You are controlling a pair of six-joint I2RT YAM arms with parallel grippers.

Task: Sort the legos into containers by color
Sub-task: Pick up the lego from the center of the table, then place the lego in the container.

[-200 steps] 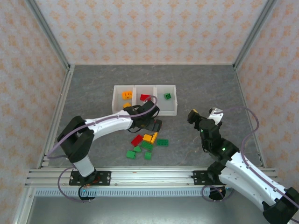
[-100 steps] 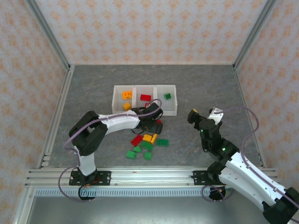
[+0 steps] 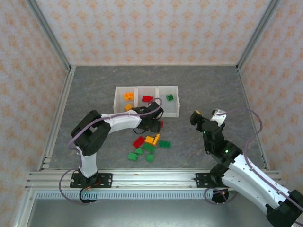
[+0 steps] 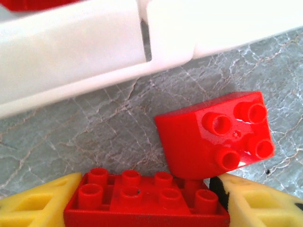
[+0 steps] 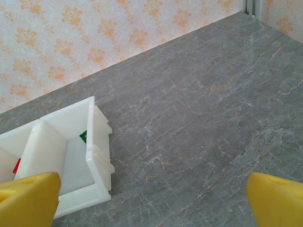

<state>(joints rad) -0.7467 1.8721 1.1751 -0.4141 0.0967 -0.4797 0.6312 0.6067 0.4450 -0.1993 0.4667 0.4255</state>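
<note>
The long red lego goes up and outward over the near side of the bins next, and my left gripper releases it above the middle bin [image 3: 147, 92], as a red lego lies there.
The containers [image 3: 147, 112], three joined white bins, sit mid-table: orange legos [image 3: 128, 96] in the left one, a red lego [image 3: 147, 99] in the middle, a green lego [image 3: 170, 97] on the right. My left gripper [image 3: 155, 125] is low on the table just in front of them. Its yellow fingers [image 4: 33, 204] press both ends of a long red lego [image 4: 142, 201]. A smaller red lego [image 4: 215, 132] leans tilted on that one's far edge. My right gripper [image 3: 208, 116] hovers open to the right of the bins, nothing between its fingers [image 5: 28, 198].
A loose pile of red, orange and green legos [image 3: 149, 144] lies between the bins and the arm bases. The bins' white near wall [image 4: 94, 52] stands close beyond the left gripper. Bare grey table [image 5: 203, 118] spreads right of the bins, with patterned walls all round.
My left gripper came down from the bins' near wall to the table and closed its jaws from wide open onto the long red lego. The right arm stayed still.
</note>
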